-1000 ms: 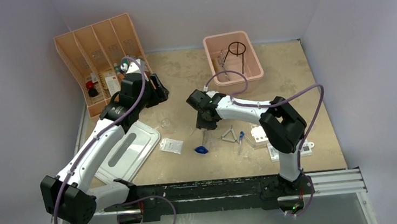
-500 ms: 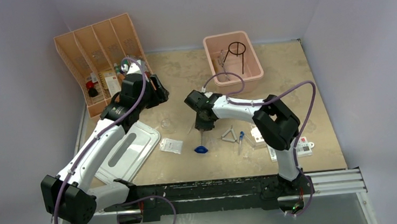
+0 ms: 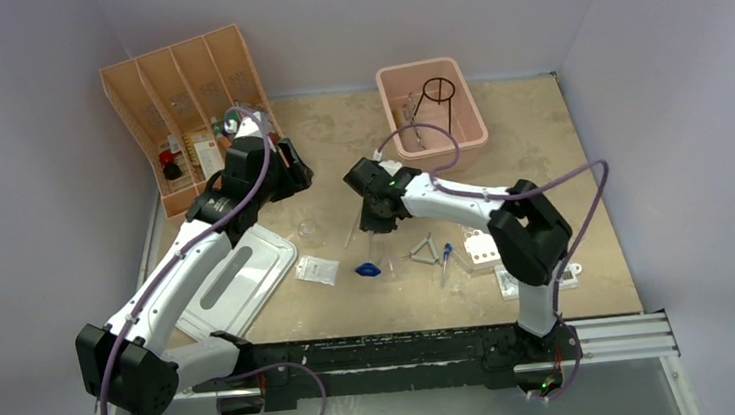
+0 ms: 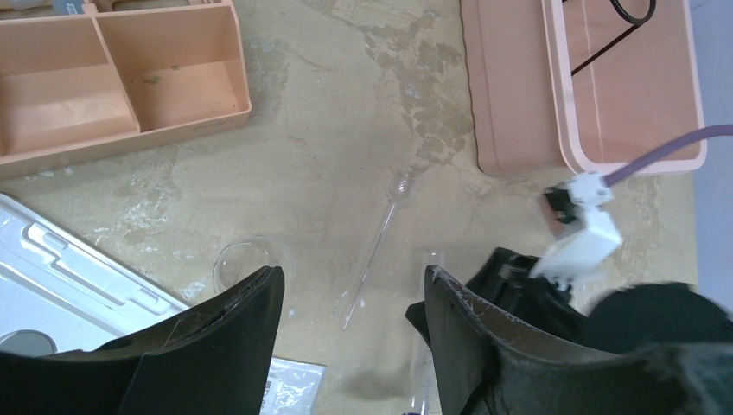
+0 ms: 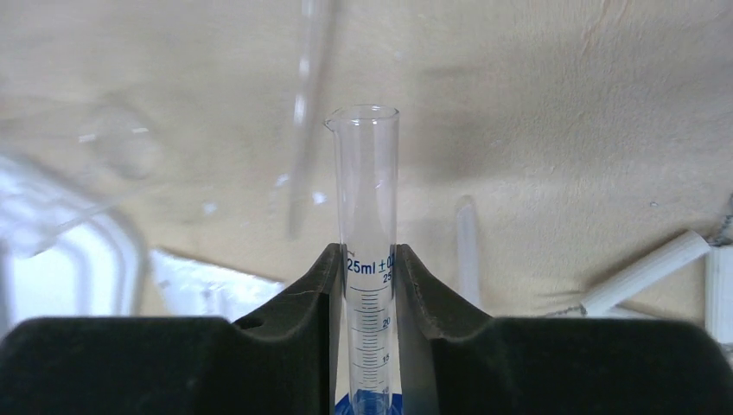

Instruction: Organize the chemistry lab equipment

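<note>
My right gripper holds the cylinder and will next lift outward over the tub's tray-facing side, go down inside and let go of the cylinder, since the pink tub still has room beside the tripod.
My right gripper [image 5: 366, 259] is shut on a clear 25 ml graduated cylinder [image 5: 366, 190] with a blue base [image 3: 367, 268]. In the top view that gripper [image 3: 377, 229] is at mid-table, with the cylinder slanting down from it to the base. My left gripper [image 3: 298, 168] hangs open and empty over a thin glass rod [image 4: 376, 246] and a small glass dish [image 4: 251, 259]. Near the cylinder lie a clear packet [image 3: 317, 269], a wire triangle [image 3: 426, 252], a blue-tipped dropper [image 3: 445, 259] and a clear well rack [image 3: 479, 250]. The black wire ring tripod [image 3: 440, 96] stands in the pink tub [image 3: 390, 105].
The orange divided tray [image 3: 181, 73] leans at the back left with small items in it. A white plastic lid [image 3: 234, 279] lies under the left arm. A small white device [image 3: 565, 272] sits near the right arm's base.
The right jaws have shut on the cylinder. The right wrist has moved back from the near edge, and the blue base has shifted a little left and back with it. The left arm has not moved.
</note>
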Tool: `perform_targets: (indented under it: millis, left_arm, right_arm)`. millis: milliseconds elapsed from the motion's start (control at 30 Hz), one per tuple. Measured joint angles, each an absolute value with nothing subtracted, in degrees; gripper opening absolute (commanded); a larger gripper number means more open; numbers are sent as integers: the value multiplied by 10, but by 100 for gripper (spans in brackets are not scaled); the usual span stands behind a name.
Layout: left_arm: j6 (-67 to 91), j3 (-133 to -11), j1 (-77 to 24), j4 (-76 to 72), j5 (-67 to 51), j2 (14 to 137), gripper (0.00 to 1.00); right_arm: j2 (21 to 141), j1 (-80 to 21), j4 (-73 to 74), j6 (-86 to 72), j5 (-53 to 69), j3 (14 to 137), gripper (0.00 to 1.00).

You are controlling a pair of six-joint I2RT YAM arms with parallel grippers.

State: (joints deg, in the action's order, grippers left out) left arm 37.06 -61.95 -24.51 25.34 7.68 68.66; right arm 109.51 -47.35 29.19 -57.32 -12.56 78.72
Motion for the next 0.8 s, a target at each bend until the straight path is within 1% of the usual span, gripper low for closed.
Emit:
perform_targets:
  millis: [233, 400, 567, 800]
  left_arm:
    - [385, -620, -245, 228, 57, 687, 60]
    - [398, -620, -245, 188, 27, 689, 61]
    - [405, -634, -245, 161, 14, 701, 61]
    - [409, -660, -245, 138, 9, 730, 61]
  right_arm:
    - [962, -468, 253, -527, -140, 789, 18]
    - [920, -441, 225, -466, -148, 815, 18]
    - [888, -370, 198, -377, -148, 844, 19]
    - [880, -272, 155, -229, -154, 917, 19]
